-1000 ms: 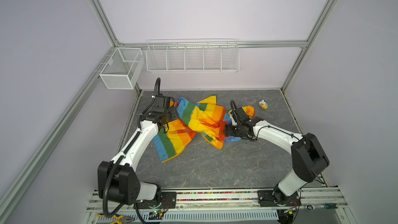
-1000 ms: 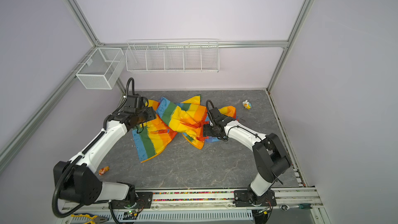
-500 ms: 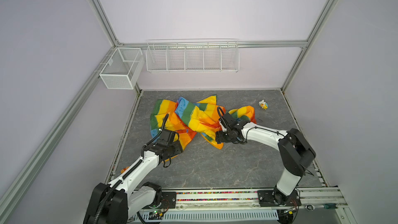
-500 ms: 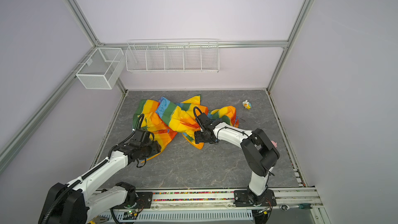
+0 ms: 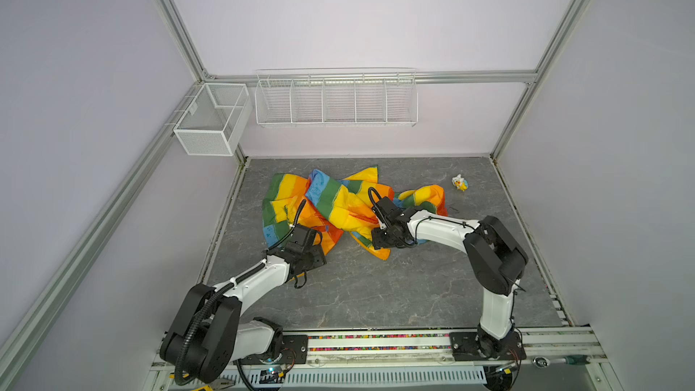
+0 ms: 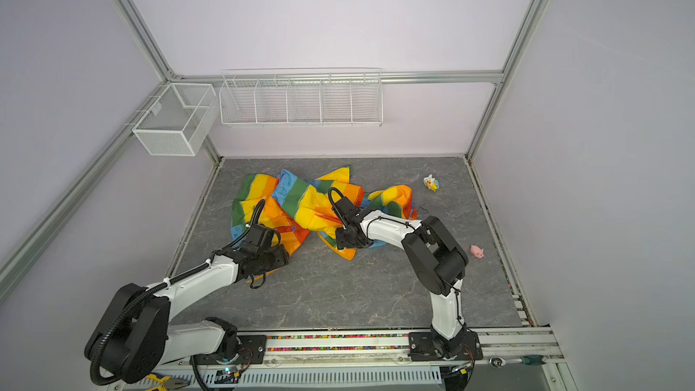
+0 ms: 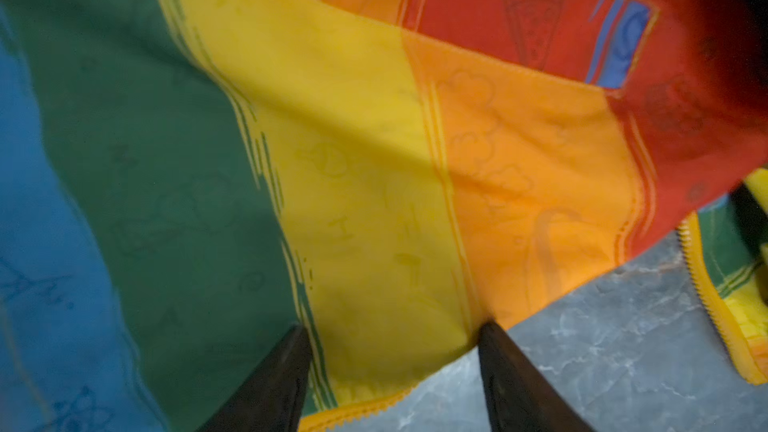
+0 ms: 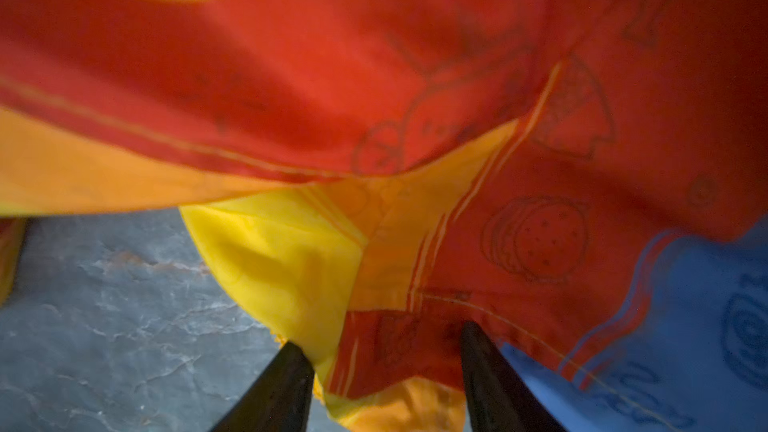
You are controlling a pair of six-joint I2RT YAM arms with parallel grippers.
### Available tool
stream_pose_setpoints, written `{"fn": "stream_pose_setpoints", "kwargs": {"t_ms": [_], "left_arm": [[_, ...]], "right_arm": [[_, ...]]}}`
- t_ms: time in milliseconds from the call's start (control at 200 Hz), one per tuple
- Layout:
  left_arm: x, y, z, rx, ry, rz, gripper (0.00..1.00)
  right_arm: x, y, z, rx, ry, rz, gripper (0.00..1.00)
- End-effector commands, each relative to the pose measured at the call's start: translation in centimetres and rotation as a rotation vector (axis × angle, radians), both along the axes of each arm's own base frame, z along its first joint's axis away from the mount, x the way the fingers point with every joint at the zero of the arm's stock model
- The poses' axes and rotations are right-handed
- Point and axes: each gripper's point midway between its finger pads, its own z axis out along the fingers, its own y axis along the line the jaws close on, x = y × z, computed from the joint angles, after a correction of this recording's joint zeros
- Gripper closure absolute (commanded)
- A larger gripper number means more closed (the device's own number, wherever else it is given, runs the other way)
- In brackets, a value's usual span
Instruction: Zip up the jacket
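Observation:
My left gripper eases slightly outward over the yellow fold's near edge [image 7: 404, 360] next and closes there, since that edge already lies between the open fingers.
The striped jacket [image 5: 338, 204] [image 6: 308, 204] lies crumpled and open on the grey floor in both top views. My left gripper [image 5: 319, 253] [image 7: 395, 326] is at its near left hem. Its jaws are open, with the yellow stripe and the orange zipper edge [image 7: 357, 407] lying between them. My right gripper [image 5: 378, 244] [image 8: 380, 334] is at the near tip of the middle fold. Its jaws stand apart, with bunched red and yellow cloth between the fingertips. A second stretch of zipper [image 7: 706, 297] runs along the neighbouring flap.
A small white-yellow toy [image 5: 459, 183] lies at the back right and a pink toy [image 6: 477, 252] at the right. A wire rack [image 5: 336, 97] hangs on the back wall and a mesh box [image 5: 210, 118] on the left wall. Bare grey floor [image 5: 376, 287] stretches in front of the jacket.
My left arm has swung from the jacket's far left side to its near hem. My right gripper has slid left to the near fold tip, and its jaws have narrowed.

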Motion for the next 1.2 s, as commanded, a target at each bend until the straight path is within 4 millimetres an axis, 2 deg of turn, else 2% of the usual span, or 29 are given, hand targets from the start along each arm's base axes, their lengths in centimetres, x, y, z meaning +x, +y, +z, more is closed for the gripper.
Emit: {"fn": "stream_pose_setpoints", "kwargs": {"t_ms": [0, 45, 75, 160, 210, 350, 415, 655, 940, 1095, 1195], "left_arm": [[0.2, -0.6, -1.1, 0.011, 0.01, -0.02, 0.39], [0.3, -0.7, -1.4, 0.01, 0.015, -0.018, 0.46], [0.2, -0.7, -1.5, 0.013, 0.019, -0.018, 0.54], [0.5, -0.7, -1.4, 0.017, 0.019, -0.02, 0.72], [0.7, -0.7, -0.9, 0.023, 0.014, -0.022, 0.82], [1.6, -0.5, 1.9, 0.043, -0.038, -0.025, 0.97], [2.0, -0.6, 3.7, 0.044, -0.067, -0.033, 1.0], [2.9, -1.4, 11.0, 0.009, -0.177, -0.09, 1.0], [1.5, -4.0, 19.2, -0.108, -0.292, -0.217, 1.0], [-0.3, -5.9, 23.5, -0.133, -0.356, -0.294, 1.0], [-0.6, -6.1, 25.1, -0.105, -0.386, -0.298, 1.0]], "right_arm": [[0.3, 0.0, 0.5, -0.024, -0.01, -0.011, 0.65], [0.5, -0.1, 1.1, -0.028, -0.021, -0.015, 0.76], [0.6, -0.2, 1.6, -0.026, -0.029, -0.015, 0.82], [1.0, -0.7, 3.5, -0.024, -0.062, -0.017, 0.92], [1.2, -1.1, 4.6, -0.021, -0.079, -0.021, 0.93], [1.9, -3.2, 8.2, -0.009, -0.135, -0.042, 0.93], [2.3, -4.4, 10.1, 0.003, -0.162, -0.058, 0.93], [4.2, -8.0, 18.7, 0.073, -0.298, -0.098, 0.93], [5.4, -12.3, 28.7, 0.136, -0.477, -0.164, 0.93], [5.1, -13.9, 33.0, 0.165, -0.551, -0.171, 0.93], [5.1, -14.2, 34.1, 0.168, -0.574, -0.158, 0.93]]}}
